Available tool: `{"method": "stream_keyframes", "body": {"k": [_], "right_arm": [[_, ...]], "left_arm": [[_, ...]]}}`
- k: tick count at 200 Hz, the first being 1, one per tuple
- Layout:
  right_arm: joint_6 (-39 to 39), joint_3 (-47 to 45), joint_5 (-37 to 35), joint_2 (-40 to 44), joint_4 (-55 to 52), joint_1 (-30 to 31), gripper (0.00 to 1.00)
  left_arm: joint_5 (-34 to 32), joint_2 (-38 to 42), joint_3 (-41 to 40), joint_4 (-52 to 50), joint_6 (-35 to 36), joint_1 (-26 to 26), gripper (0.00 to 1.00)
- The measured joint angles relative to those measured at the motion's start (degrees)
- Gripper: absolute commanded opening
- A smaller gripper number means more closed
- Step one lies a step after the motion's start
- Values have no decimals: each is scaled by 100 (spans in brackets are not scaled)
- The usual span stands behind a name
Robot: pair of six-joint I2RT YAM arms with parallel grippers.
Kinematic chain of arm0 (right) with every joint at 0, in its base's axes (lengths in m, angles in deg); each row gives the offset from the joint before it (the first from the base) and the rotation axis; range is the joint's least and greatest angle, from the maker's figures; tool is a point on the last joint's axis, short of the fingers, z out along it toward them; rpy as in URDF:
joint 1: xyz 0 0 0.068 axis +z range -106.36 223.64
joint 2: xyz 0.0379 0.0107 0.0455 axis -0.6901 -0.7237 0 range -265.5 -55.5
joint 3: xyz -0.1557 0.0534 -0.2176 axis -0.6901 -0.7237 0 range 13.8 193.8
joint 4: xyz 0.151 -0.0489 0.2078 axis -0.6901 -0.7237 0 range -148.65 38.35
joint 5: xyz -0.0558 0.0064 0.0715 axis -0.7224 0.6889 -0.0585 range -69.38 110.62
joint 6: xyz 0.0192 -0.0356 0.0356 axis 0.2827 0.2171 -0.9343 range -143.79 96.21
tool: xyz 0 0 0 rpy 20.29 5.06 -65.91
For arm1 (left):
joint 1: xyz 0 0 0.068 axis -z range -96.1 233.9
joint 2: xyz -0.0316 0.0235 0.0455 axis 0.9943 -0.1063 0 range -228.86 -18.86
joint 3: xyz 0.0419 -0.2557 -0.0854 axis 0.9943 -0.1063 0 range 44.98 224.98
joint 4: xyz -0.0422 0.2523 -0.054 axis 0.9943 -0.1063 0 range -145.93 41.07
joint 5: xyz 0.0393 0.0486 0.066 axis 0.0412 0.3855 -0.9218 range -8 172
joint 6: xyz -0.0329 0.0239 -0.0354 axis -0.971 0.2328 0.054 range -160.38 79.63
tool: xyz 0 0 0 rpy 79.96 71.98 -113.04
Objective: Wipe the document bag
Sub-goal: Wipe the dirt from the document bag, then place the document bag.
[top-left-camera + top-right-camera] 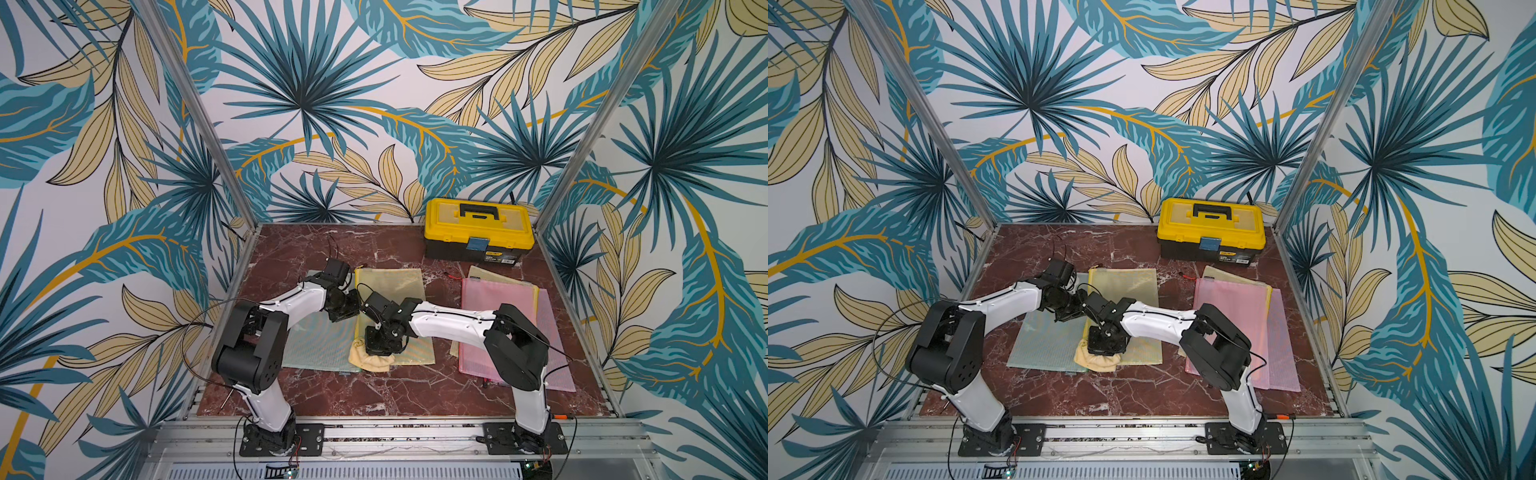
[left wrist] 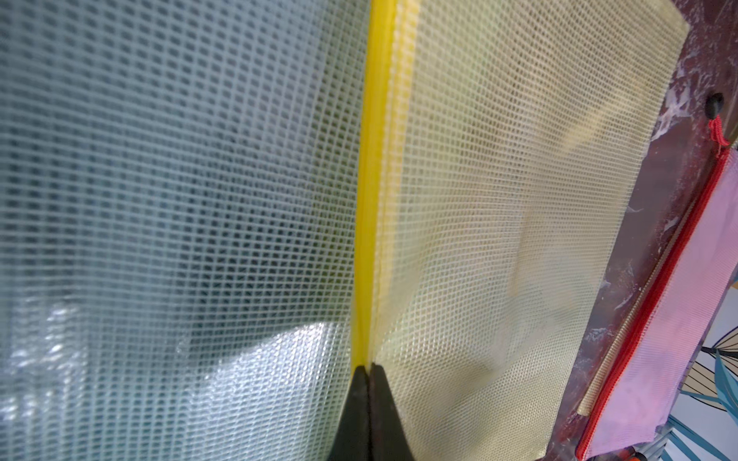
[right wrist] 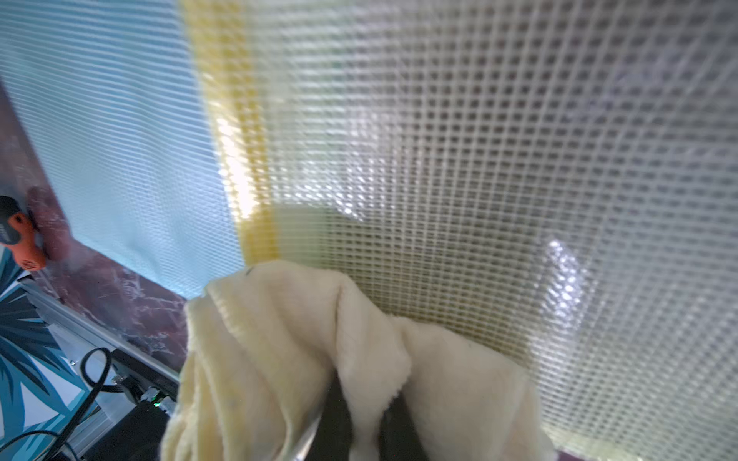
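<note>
The pink mesh bags lie beyond the yellow bag [image 1: 395, 291] from my left gripper, so it will lift the yellow zipper edge, carry it toward them and release it while it is still raised above the table.
The yellow mesh document bag [image 1: 395, 291] [image 1: 1125, 286] lies flat mid-table, overlapping a pale green mesh bag [image 1: 320, 345] on its left. My left gripper [image 1: 345, 311] [image 2: 368, 365] is shut, its tips pressed on the bag's yellow zipper strip [image 2: 375, 159]. My right gripper [image 1: 380, 345] [image 3: 365, 403] is shut on a cream cloth [image 1: 370, 359] [image 3: 299, 339]. The cloth rests bunched on the yellow bag's near left corner, spilling over onto the green bag's edge. In the right wrist view the cloth hides most of the fingers.
A yellow and black toolbox [image 1: 478, 228] stands at the back right. Pink mesh bags [image 1: 498, 307] with a red zipper [image 2: 639, 331] lie stacked on the right, partly under my right arm. An orange and black object [image 3: 20, 235] sits at the table's front edge.
</note>
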Motion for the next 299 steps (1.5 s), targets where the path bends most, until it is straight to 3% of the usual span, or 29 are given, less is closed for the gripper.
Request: {"method": "stream_keyframes", "body": {"k": [36,55,71,96,123,145,165,205,235,290,299], "right_arm": [[-116,-1921,177,1327,490,-1003,0],[-76,-2782,57,2179,310,-1794,0],[28,-3071,-129,2686,-149,-2087,0],[232,-2872,-160,3200,-645,-2068,0],[483,-1849,-26,3851,-787,-2037,0],[737,-927,-223,4575,-743,-2031,0],[857,-417,-920,5329,-916,-2031,0],[857,-310,-2719,6793,-1681,-2041,0],[881,-234,-3458,7171,-2177,-2041,0],[1008,-240,-3816,7108,-2583,-2041,0],[1032,-254,-3825,7069,-2594,-2041,0]], "left_arm": [[133,13,-2,-24,107,-22,0],[225,66,-2,-37,282,-26,0],[208,197,-2,-105,435,-31,0],[98,590,94,-501,649,-48,0],[146,1130,695,-1008,874,57,0],[166,1353,1670,-1298,1040,505,0],[319,1340,2474,-1392,1069,1036,0],[1093,227,4492,-1550,892,1989,0],[1384,-896,5720,-1523,544,2459,0],[1150,-2417,5904,-1550,-190,2649,0],[988,-2691,5904,-1563,-262,2667,9]]}}
